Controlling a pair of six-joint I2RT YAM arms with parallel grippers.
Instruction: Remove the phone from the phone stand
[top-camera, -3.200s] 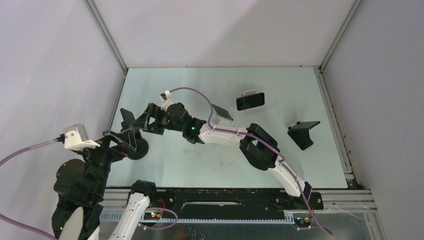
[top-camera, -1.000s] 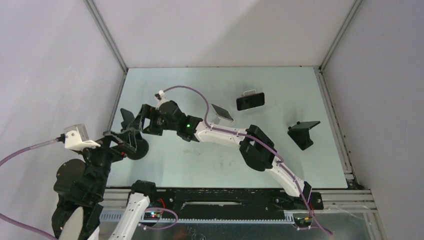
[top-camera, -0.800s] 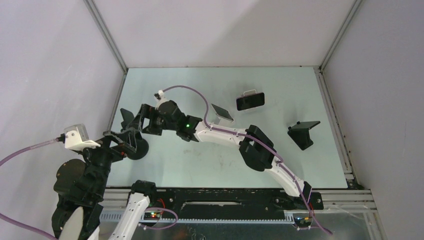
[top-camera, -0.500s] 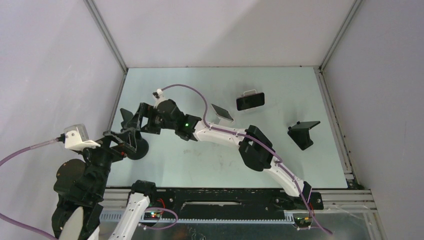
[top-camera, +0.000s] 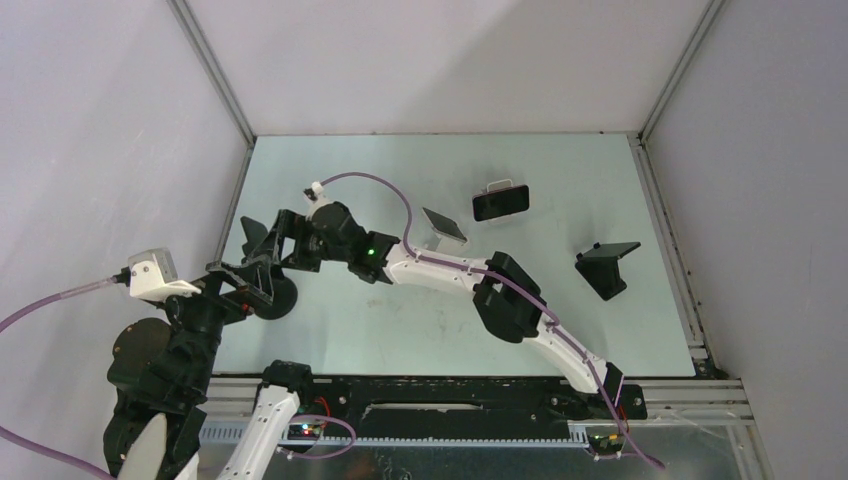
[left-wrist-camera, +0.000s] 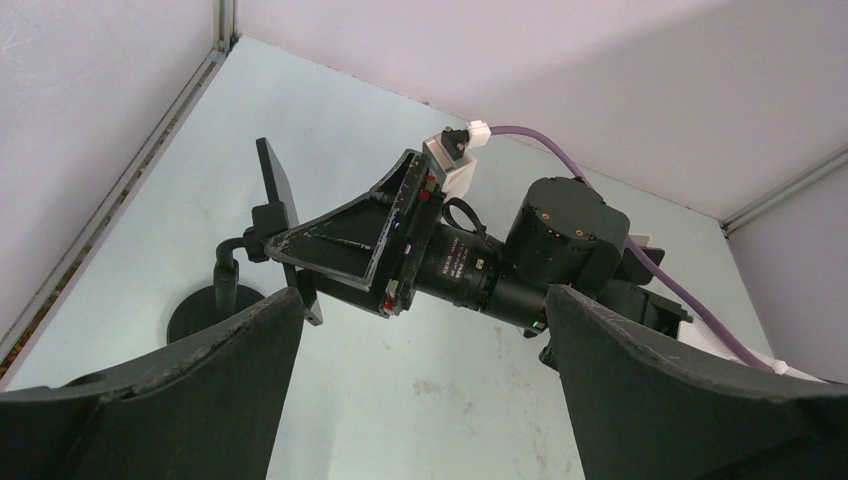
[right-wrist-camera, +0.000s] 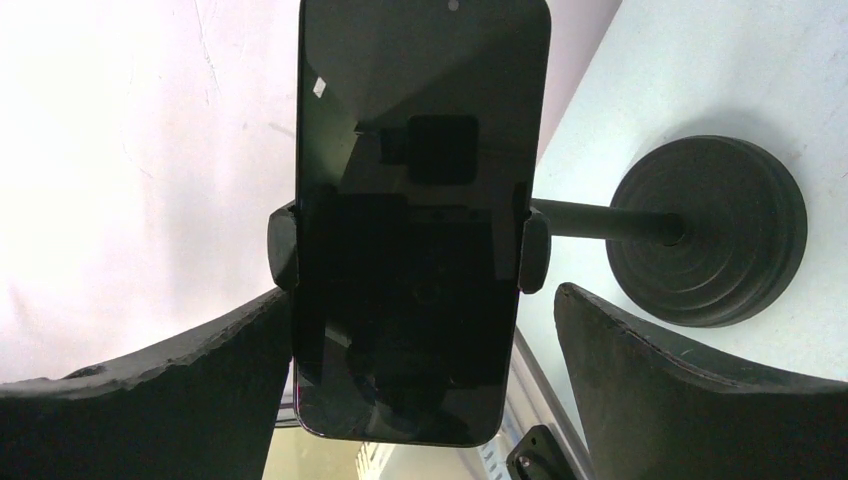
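My right gripper needs to move gently toward the screen and close beside the clamps, because my open fingers are on both sides of the phone (top-camera: 250, 232) with gaps at its long edges.
A black phone (right-wrist-camera: 420, 220) sits upright in the side clamps of a black phone stand with a thin stem and a round base (right-wrist-camera: 720, 230). In the top view the phone (top-camera: 250, 232) stands at the table's left edge. My right gripper (right-wrist-camera: 420, 400) is open, and its fingers (right-wrist-camera: 660, 390) straddle the phone's lower part, one close to each edge. My left gripper (left-wrist-camera: 420, 400) is open and empty, high above the stand. From there the phone (left-wrist-camera: 275, 195) shows edge-on, with the right gripper (left-wrist-camera: 300, 255) reaching up to it.
A second phone on a white stand (top-camera: 500, 202) is at the back middle. A small tilted stand (top-camera: 443, 224) is beside it. An empty black stand (top-camera: 607, 268) is at the right. The left wall rail (top-camera: 232, 215) runs close behind the phone.
My right gripper has moved only slightly left, and its fingers reach around the phone. The left arm, the phone and the stand have not moved.
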